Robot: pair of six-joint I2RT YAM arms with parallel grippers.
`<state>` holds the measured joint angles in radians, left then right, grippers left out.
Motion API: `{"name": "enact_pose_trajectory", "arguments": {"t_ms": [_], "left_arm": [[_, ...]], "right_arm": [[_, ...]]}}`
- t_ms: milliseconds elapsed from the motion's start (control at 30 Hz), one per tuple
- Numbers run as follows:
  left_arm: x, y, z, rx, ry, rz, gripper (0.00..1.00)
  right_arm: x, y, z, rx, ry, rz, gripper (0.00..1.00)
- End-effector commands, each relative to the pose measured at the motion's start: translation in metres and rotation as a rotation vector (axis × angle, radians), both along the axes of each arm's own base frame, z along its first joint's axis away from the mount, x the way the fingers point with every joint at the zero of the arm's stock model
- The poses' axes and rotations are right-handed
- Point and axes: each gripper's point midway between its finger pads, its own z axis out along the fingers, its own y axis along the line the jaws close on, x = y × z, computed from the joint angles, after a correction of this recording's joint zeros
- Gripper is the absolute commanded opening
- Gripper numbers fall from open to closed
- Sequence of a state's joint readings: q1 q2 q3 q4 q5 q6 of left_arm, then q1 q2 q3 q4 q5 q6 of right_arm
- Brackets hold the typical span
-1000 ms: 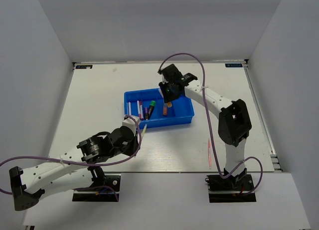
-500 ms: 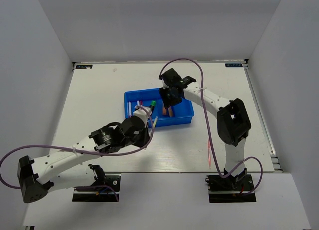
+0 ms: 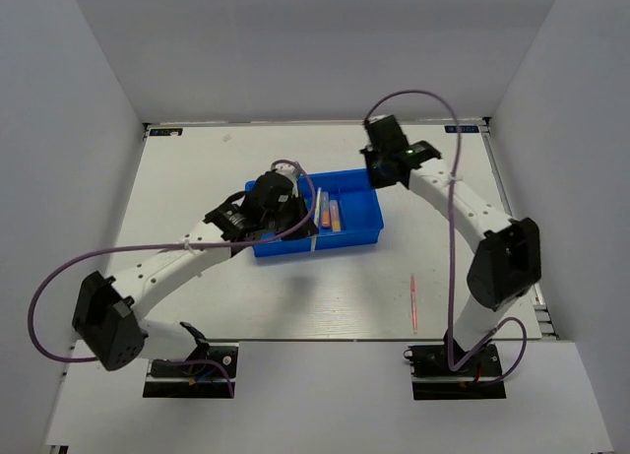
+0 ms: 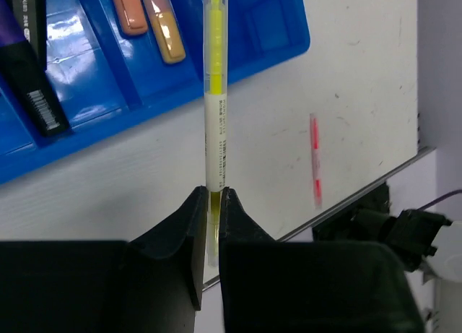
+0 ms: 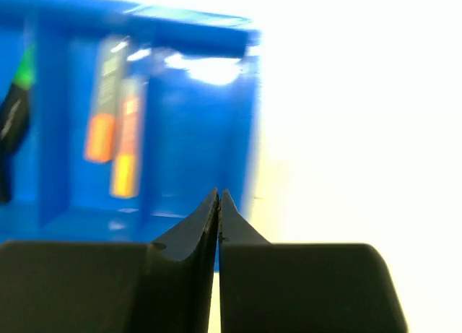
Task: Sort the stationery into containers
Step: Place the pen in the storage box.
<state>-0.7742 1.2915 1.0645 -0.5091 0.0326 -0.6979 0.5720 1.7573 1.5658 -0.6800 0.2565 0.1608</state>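
Note:
My left gripper moves outward and across to the tray's empty end section [image 3: 361, 208] [image 4: 263, 29] next, to its right in the top view, then lowers and releases the stick.
The blue tray [image 3: 366, 239] lies mid-table with pens in its compartments. My left gripper [image 3: 305, 227] is shut on a thin yellow-and-white stick [image 3: 318, 210] and holds it over the tray's front wall. In the left wrist view the stick [image 4: 214, 94] runs up from the gripper [image 4: 211, 199] across the tray [image 4: 253, 29]. Two orange highlighters [image 4: 166, 37] and a purple-black marker [image 4: 29, 80] lie inside. My right gripper [image 3: 376, 175] is shut and empty just past the tray's back right corner; its wrist view [image 5: 219, 196] shows the tray [image 5: 195, 131] blurred. A thin pink stick [image 3: 413, 301] lies on the table at front right.
White walls close in the table on three sides. The right arm's base [image 3: 455, 360] stands at the near edge, close to the pink stick. The left arm's cable [image 3: 59, 277] loops out at the left.
My left arm has swung from the tray's front left up over the tray, carrying the yellow stick. My right gripper has pulled back from the tray to its back right corner.

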Motion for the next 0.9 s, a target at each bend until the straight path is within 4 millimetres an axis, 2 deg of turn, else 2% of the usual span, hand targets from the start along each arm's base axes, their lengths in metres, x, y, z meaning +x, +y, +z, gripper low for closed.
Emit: {"name": "enact_pose_trajectory", "arguments": {"t_ms": [0,33,100,133,167,233,267,300,333,367,400,433,467,500,533,567,667,733,800,867], "left_arm": [[0.022,-0.025,0.031,-0.150,0.014,0.006,0.00],[0.027,-0.028,0.032,-0.154,0.027,0.006,0.00],[0.051,-0.046,0.039,-0.180,0.053,-0.001,0.00],[0.061,-0.059,0.042,-0.188,0.062,-0.017,0.00],[0.070,-0.067,0.028,-0.170,0.089,-0.012,0.00],[0.085,-0.087,0.059,-0.223,0.062,-0.032,0.00],[0.095,-0.096,0.027,-0.176,0.124,-0.025,0.00],[0.106,-0.107,0.050,-0.216,0.090,-0.023,0.00],[0.111,-0.109,0.046,-0.209,0.099,-0.018,0.00],[0.116,-0.114,0.014,-0.161,0.159,-0.004,0.00],[0.124,-0.118,0.016,-0.164,0.146,0.010,0.00],[0.128,-0.121,0.010,-0.165,0.163,0.022,0.00],[0.132,-0.120,-0.005,-0.141,0.183,0.039,0.00],[0.134,-0.121,-0.012,-0.133,0.194,0.050,0.00],[0.134,-0.122,-0.014,-0.131,0.200,0.053,0.00],[0.133,-0.122,-0.020,-0.114,0.205,0.059,0.00],[0.131,-0.118,-0.035,-0.071,0.207,0.080,0.00],[0.131,-0.117,-0.046,-0.048,0.223,0.088,0.05],[0.132,-0.117,-0.058,-0.031,0.239,0.093,0.21],[0.132,-0.118,-0.062,-0.025,0.248,0.090,0.36]], "right_arm": [[0.010,-0.050,0.025,-0.008,-0.076,-0.125,0.02],[0.006,-0.054,0.023,-0.003,-0.061,-0.127,0.02],[-0.004,-0.065,0.023,0.033,-0.037,-0.123,0.06],[-0.011,-0.065,0.028,0.056,-0.035,-0.099,0.13],[-0.016,-0.066,0.023,0.077,-0.014,-0.080,0.19],[-0.029,-0.075,0.027,0.084,-0.021,-0.042,0.34],[-0.040,-0.074,0.018,0.093,0.016,-0.019,0.44],[-0.049,-0.080,0.021,0.094,0.003,0.004,0.48],[-0.057,-0.082,0.012,0.093,0.028,0.014,0.54],[-0.062,-0.082,0.010,0.099,0.030,0.028,0.54],[-0.069,-0.083,0.014,0.107,0.023,0.050,0.55],[-0.078,-0.089,0.005,0.098,0.038,0.053,0.55],[-0.082,-0.092,0.006,0.100,0.028,0.055,0.56],[-0.087,-0.087,0.006,0.131,0.037,0.078,0.56],[-0.095,-0.090,0.000,0.130,0.052,0.075,0.56],[-0.096,-0.094,0.003,0.115,0.029,0.096,0.56],[-0.106,-0.099,-0.004,0.116,0.046,0.094,0.56],[-0.108,-0.099,-0.005,0.127,0.048,0.096,0.58],[-0.113,-0.101,-0.009,0.128,0.072,0.096,0.59],[-0.117,-0.102,-0.013,0.133,0.089,0.097,0.67]]}}
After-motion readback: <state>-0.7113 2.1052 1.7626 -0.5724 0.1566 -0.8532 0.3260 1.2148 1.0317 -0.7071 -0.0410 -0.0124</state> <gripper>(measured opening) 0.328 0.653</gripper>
